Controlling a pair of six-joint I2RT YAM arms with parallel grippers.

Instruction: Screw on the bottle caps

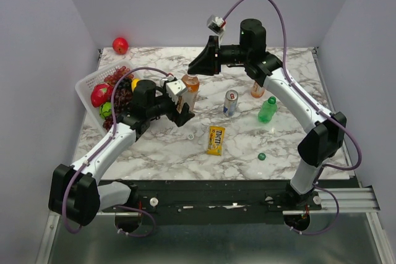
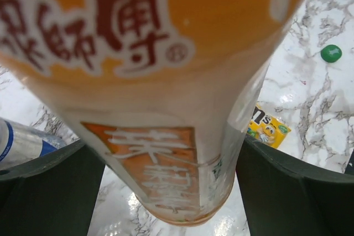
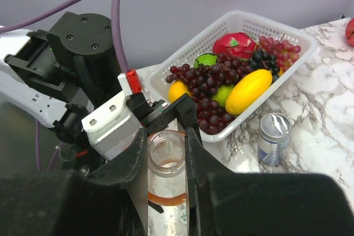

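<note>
The left gripper draws its open fingers together onto the bottle's lower body (image 1: 186, 99) next, which already sits between them, while the right gripper holds the neck.
An orange-label bottle (image 1: 190, 85) is held in the air left of centre with its neck (image 3: 166, 153) open and uncapped. My left gripper (image 1: 184, 103) straddles the bottle's body (image 2: 166, 109), fingers (image 2: 276, 192) set wide, and the bottle nearly fills the gap. My right gripper (image 1: 193, 68) reaches down from above, shut on the neck, with no cap showing between its fingers (image 3: 202, 158). A white cap (image 1: 190, 135) and a green cap (image 1: 262, 156) lie loose on the marble. A second orange bottle (image 1: 257, 89) and a green bottle (image 1: 267, 109) stand to the right.
A blue and silver can (image 1: 230, 102) stands just right of the held bottle. A yellow candy packet (image 1: 215, 140) lies in front of it. A white fruit basket (image 1: 86, 81) sits at the left edge, and a red apple (image 1: 120, 45) at the back left corner.
</note>
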